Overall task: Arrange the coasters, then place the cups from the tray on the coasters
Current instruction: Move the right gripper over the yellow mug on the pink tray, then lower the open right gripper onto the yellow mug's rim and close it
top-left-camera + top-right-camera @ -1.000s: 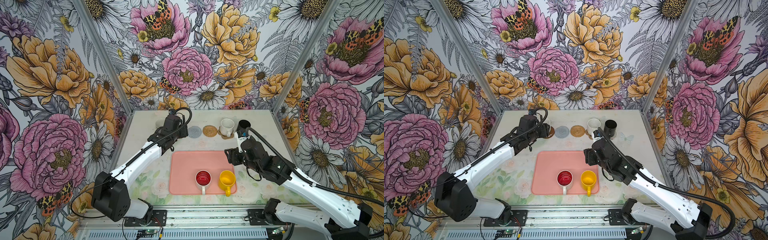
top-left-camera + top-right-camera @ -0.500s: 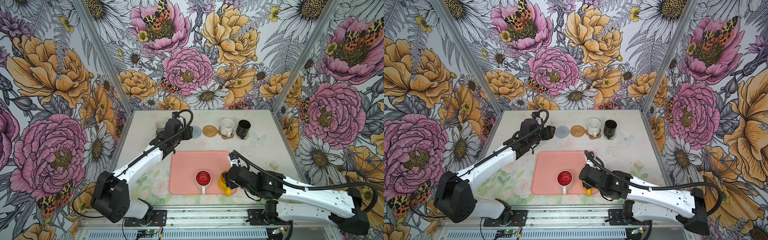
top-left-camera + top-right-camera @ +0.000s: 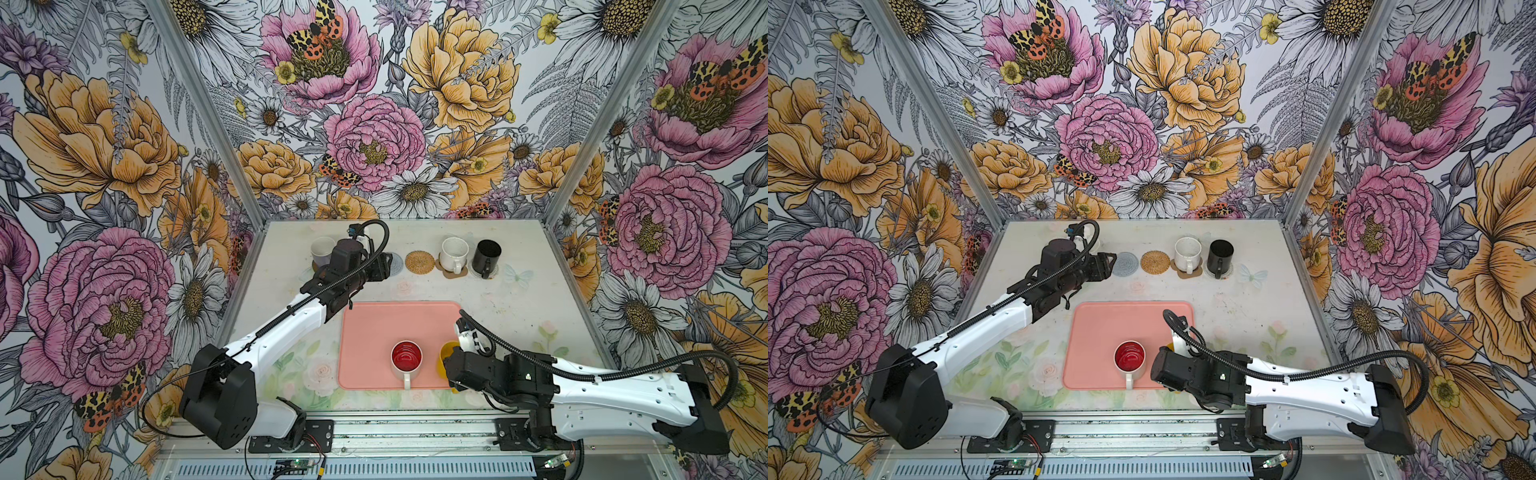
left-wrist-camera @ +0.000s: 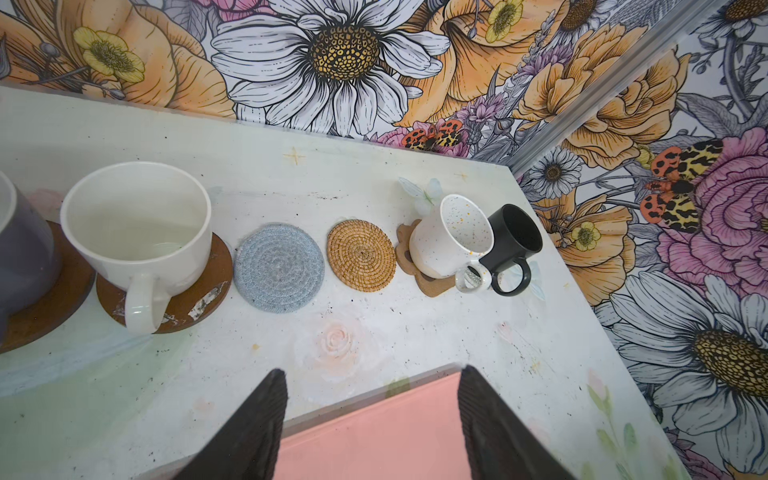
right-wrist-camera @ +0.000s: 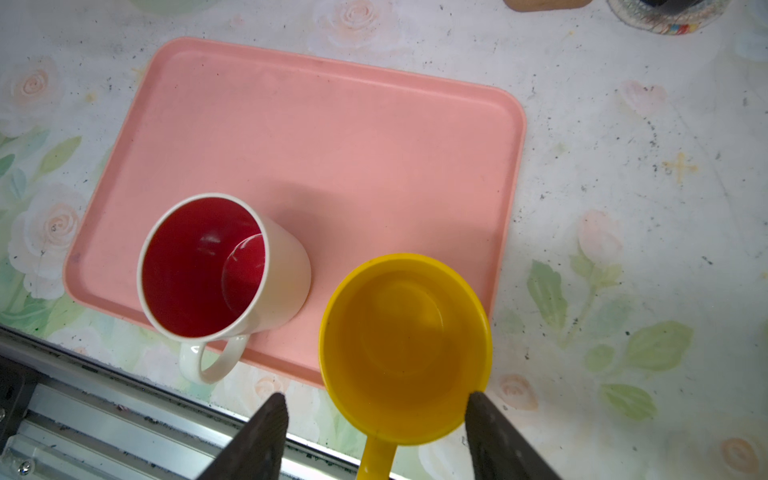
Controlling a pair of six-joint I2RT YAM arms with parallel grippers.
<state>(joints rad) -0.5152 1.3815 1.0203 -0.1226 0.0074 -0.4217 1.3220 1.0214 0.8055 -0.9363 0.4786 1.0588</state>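
Note:
My right gripper moves down onto the yellow cup's handle (image 3: 455,389) (image 5: 376,460) next, a finger down each side, because the handle already points in between the open fingers.
On the pink tray (image 3: 374,332) stand a white cup with red inside (image 3: 406,358) and a yellow cup (image 5: 405,345). My right gripper (image 5: 376,419) is open at the yellow cup's handle side, with the handle between its fingers. The left gripper (image 4: 370,399) hangs open and empty between the tray's far edge and the row of coasters. In that row, a lavender cup (image 4: 20,257) and a plain white cup (image 4: 137,224) sit on brown discs. Beside them lie a bare grey-blue coaster (image 4: 278,268) and a bare rattan coaster (image 4: 360,254).
A speckled white cup (image 4: 449,237) sits on a paw-shaped coaster, and a black cup (image 4: 513,237) stands beside it at the back right. Flowered walls enclose the table on three sides. A metal rail (image 5: 104,415) runs along the front edge.
My right arm has swung from the back right, near the black cup, down to the yellow cup at the tray's front right corner. The left gripper has shifted a little to the right.

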